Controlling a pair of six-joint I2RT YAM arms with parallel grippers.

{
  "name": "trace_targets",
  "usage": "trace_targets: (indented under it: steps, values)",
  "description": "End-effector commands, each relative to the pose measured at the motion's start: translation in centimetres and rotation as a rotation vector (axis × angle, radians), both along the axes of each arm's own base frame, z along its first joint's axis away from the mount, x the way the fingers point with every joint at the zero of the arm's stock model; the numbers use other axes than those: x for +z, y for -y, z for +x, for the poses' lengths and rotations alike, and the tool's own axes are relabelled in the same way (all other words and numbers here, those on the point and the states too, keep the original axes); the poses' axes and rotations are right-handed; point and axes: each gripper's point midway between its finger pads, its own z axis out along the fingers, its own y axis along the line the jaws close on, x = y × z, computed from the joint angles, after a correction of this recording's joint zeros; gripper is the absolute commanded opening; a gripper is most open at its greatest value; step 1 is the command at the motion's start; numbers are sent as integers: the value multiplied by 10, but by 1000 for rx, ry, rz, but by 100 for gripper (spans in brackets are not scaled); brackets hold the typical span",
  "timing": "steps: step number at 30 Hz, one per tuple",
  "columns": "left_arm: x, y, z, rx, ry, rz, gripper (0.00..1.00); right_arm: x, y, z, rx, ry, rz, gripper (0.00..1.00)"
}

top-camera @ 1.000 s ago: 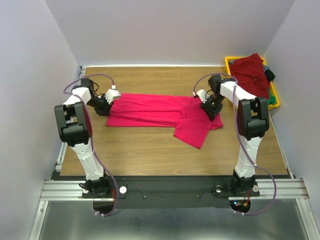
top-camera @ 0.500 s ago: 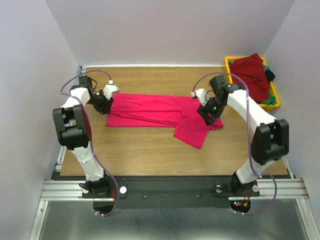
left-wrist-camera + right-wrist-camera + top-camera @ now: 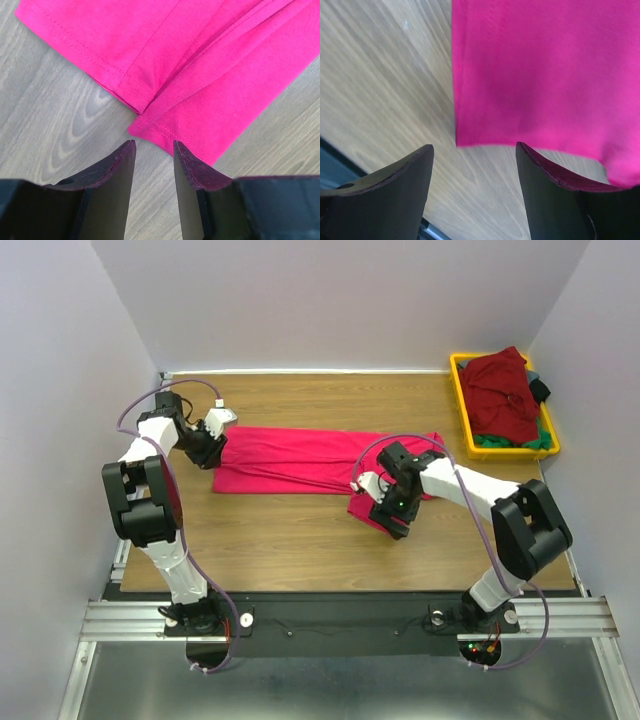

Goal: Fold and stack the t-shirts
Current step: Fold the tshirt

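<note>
The right gripper moves down onto the sleeve flap's near corner [image 3: 462,140] next and closes there, since it lies just below the gripper, between its wide-open fingers.
A crimson t-shirt [image 3: 300,455] lies folded into a long band across the wooden table, one sleeve flap pointing toward the front right. My left gripper [image 3: 213,450] sits at the band's left end. It is open, with bare wood between its fingers [image 3: 120,165] and the shirt's hem corner [image 3: 150,120] just ahead. My right gripper [image 3: 388,515] hovers at the sleeve flap's near end, open wide and holding nothing; the crimson edge [image 3: 520,100] lies just beyond its fingertips. A maroon t-shirt [image 3: 500,390] is heaped in the bin.
A yellow bin [image 3: 460,405] stands at the back right, holding the maroon shirt over green cloth [image 3: 490,440] and dark cloth [image 3: 540,390]. Grey walls close in the table on three sides. Bare wood [image 3: 280,530] lies in front of the shirt.
Both grippers have opened. The right arm swung from the shirt's back right end forward to the sleeve flap's near end. The left gripper stayed at the left end.
</note>
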Motion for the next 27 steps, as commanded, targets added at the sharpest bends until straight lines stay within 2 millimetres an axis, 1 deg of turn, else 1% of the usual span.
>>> trace_targets:
  steps: [1,3,6,7,9,10,12,13,14,15,16,17,18,19,20,21,22,23,24,25,26,27]
  values:
    - [22,6,-7,0,33,-25,48,-22,-7,6,-12,31,-25,72]
    - [24,6,-6,1,39,-31,48,-29,-6,5,-10,28,-44,70]
    - [28,7,-4,1,46,-34,48,-39,-4,7,-19,36,-76,65]
    - [29,7,-4,0,46,-36,47,-42,-2,9,-22,42,-89,54]
    - [36,11,-5,-10,54,-51,48,-43,-3,10,-23,51,-97,36]
    - [39,12,-5,-19,62,-58,48,-41,-3,12,-27,60,-97,18]
    - [51,20,-9,-45,87,-89,48,-32,-7,19,-31,89,-80,5]
    - [57,23,-11,-70,105,-99,47,-28,-9,21,-33,98,-72,1]
    - [65,29,-13,-100,121,-119,47,-25,-11,22,-28,103,-65,0]
    - [79,45,-23,-159,148,-167,48,-20,-13,25,-28,113,-55,1]
    - [84,55,-28,-192,163,-189,48,-19,-14,22,-27,99,-49,1]
    - [92,70,-34,-240,190,-223,47,-17,-15,21,-28,96,-42,1]
    - [87,96,-48,-314,181,-248,47,-16,-15,20,-28,93,-36,1]
    - [99,112,-59,-395,241,-246,47,-17,-15,18,-32,86,-35,1]
    - [106,129,-61,-453,305,-265,47,-17,-14,16,-34,81,-31,1]
    - [105,164,-89,-519,298,-306,47,-18,-13,12,-38,72,-28,0]
    - [107,179,-96,-544,334,-323,47,-18,-15,10,-41,64,-18,1]
    - [95,195,-103,-593,387,-326,51,-19,-15,8,-45,57,-15,1]
    - [93,207,-112,-639,422,-318,52,-20,-15,7,-52,49,-11,1]
    - [101,234,-133,-738,484,-318,52,-21,-15,6,-63,39,-9,1]
    - [90,242,-137,-759,528,-283,52,-20,-17,6,-70,32,2,1]
    - [89,250,-143,-784,556,-273,52,-19,-18,7,-79,29,10,0]
